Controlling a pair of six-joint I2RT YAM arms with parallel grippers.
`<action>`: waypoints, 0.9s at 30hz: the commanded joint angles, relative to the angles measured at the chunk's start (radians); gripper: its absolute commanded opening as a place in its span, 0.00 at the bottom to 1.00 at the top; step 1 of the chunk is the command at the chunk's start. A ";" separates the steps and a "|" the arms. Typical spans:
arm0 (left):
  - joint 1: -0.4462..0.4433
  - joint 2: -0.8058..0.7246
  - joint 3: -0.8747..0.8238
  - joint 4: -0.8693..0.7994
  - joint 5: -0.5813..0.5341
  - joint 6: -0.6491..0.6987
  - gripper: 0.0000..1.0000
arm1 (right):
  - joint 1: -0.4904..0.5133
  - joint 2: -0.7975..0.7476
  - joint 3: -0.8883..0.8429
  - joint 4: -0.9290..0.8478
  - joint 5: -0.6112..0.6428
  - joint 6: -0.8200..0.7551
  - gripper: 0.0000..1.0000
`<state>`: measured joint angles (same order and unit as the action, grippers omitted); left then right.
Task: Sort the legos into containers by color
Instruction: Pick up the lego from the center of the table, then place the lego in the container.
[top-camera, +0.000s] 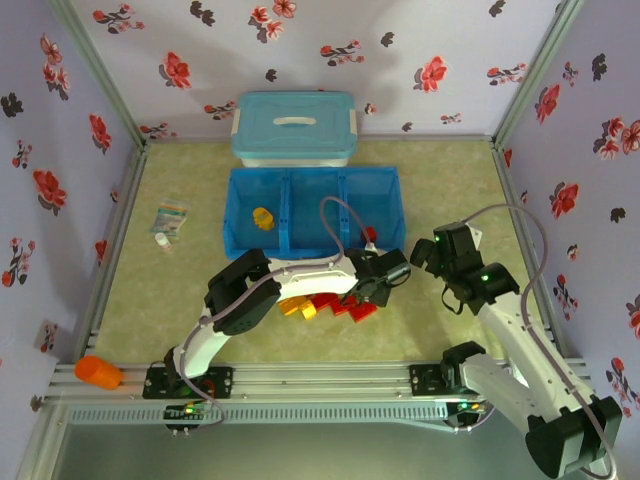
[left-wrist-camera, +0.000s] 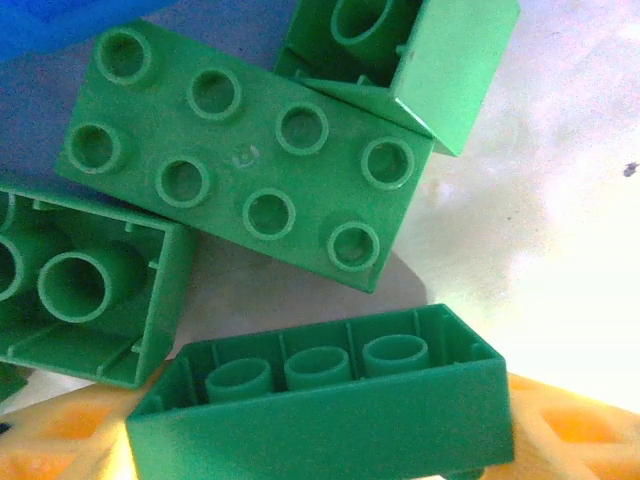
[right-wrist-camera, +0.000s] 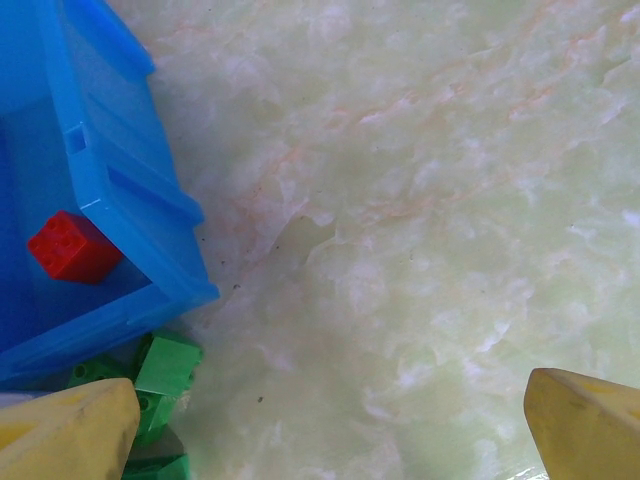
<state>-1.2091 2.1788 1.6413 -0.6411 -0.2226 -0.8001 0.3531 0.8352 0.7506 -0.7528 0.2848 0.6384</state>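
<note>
The green lego should go up and outward next in my left gripper, over the tray's middle section (top-camera: 314, 208), to be let go there. That section is still empty of legos.
In the left wrist view, several green legos lie close under the camera: a flat eight-stud brick (left-wrist-camera: 250, 160) and others turned hollow side up. My left gripper (left-wrist-camera: 320, 445) is shut on a green lego (left-wrist-camera: 320, 400), hollow side up between the yellow fingers (left-wrist-camera: 585, 420). From above, that gripper (top-camera: 378, 287) sits over the green legos, in front of the blue tray (top-camera: 390, 185). One yellow lego (top-camera: 263, 218) lies in the left compartment and a red lego (right-wrist-camera: 72, 247) in the right one. My right gripper (right-wrist-camera: 330, 440) hangs open over bare table, right of the tray.
A light-blue lidded box (top-camera: 295, 125) stands behind the tray. A small packet (top-camera: 168, 222) lies at the left and an orange cylinder (top-camera: 97, 372) rests on the front rail. Green legos (right-wrist-camera: 160, 375) lie by the tray's near right corner.
</note>
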 joint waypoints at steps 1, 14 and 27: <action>-0.009 -0.012 0.008 -0.034 -0.031 0.007 0.56 | -0.008 -0.019 -0.022 0.020 -0.008 0.022 0.99; 0.007 -0.250 -0.073 -0.070 -0.070 0.084 0.54 | -0.008 -0.022 0.003 0.004 -0.001 0.008 0.99; 0.290 -0.430 -0.139 -0.012 -0.003 0.196 0.52 | -0.001 -0.009 -0.009 0.007 -0.095 0.002 0.99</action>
<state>-0.9604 1.7451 1.5043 -0.6609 -0.2539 -0.6540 0.3531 0.8246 0.7395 -0.7498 0.2276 0.6392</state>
